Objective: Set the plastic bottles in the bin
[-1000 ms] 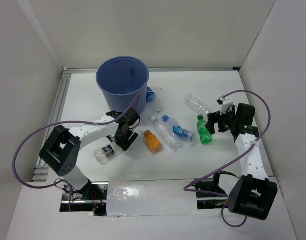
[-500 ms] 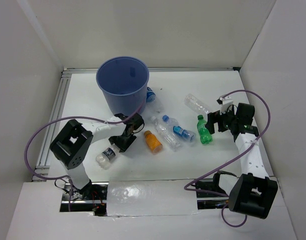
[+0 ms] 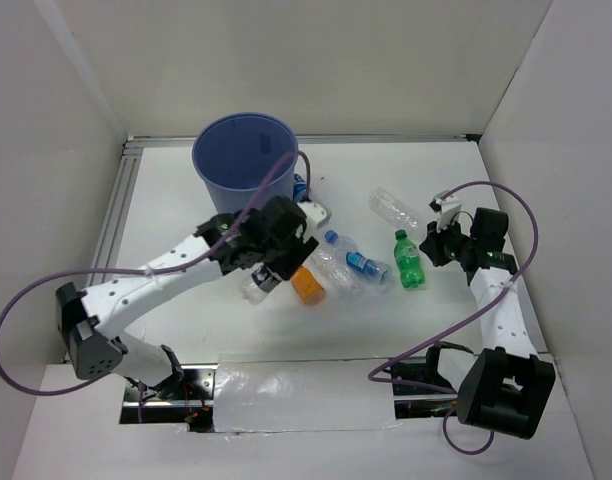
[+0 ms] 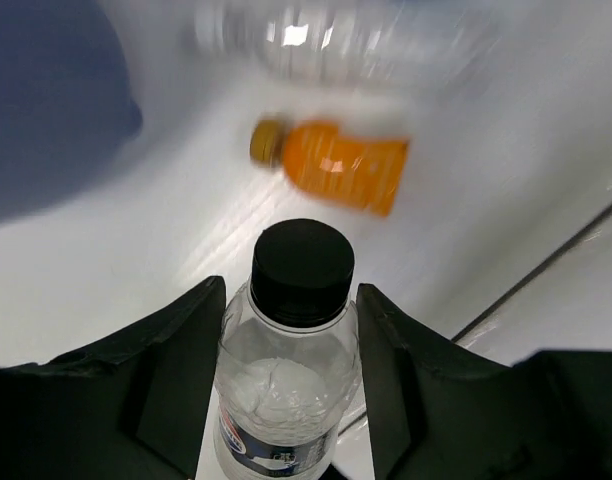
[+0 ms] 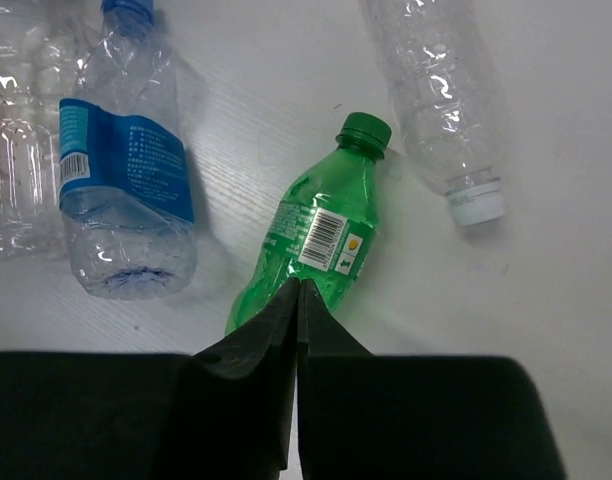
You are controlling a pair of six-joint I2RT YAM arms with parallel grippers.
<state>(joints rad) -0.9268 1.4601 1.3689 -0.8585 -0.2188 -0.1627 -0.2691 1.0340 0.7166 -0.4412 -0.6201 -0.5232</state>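
I should lift my left gripper next and move it outward over the blue bin's opening [image 3: 245, 150], clear of the bin's tall rim, to release the clear bottle.
My left gripper [image 3: 269, 270] is shut on a clear bottle [image 3: 257, 288] with a dark cap and blue label, held off the table just in front of the blue bin [image 3: 246, 158]. The left wrist view shows that bottle [image 4: 291, 385] between both fingers, above an orange bottle [image 4: 338, 172]. My right gripper [image 3: 433, 241] is shut and empty beside the green bottle [image 3: 409, 261]. Its closed tips [image 5: 298, 286] sit over the green bottle's [image 5: 321, 232] lower body.
The orange bottle [image 3: 308, 287], a clear bottle [image 3: 335, 270] and a blue-labelled one [image 3: 363, 264] lie mid-table. Another clear bottle [image 3: 394, 208] lies at the back right, and one more [image 3: 302, 189] rests against the bin. White walls enclose the table.
The left gripper closed on the clear bottle, lifted it off the table and swung it right, toward the orange bottle. The right gripper's jaws closed with nothing between them.
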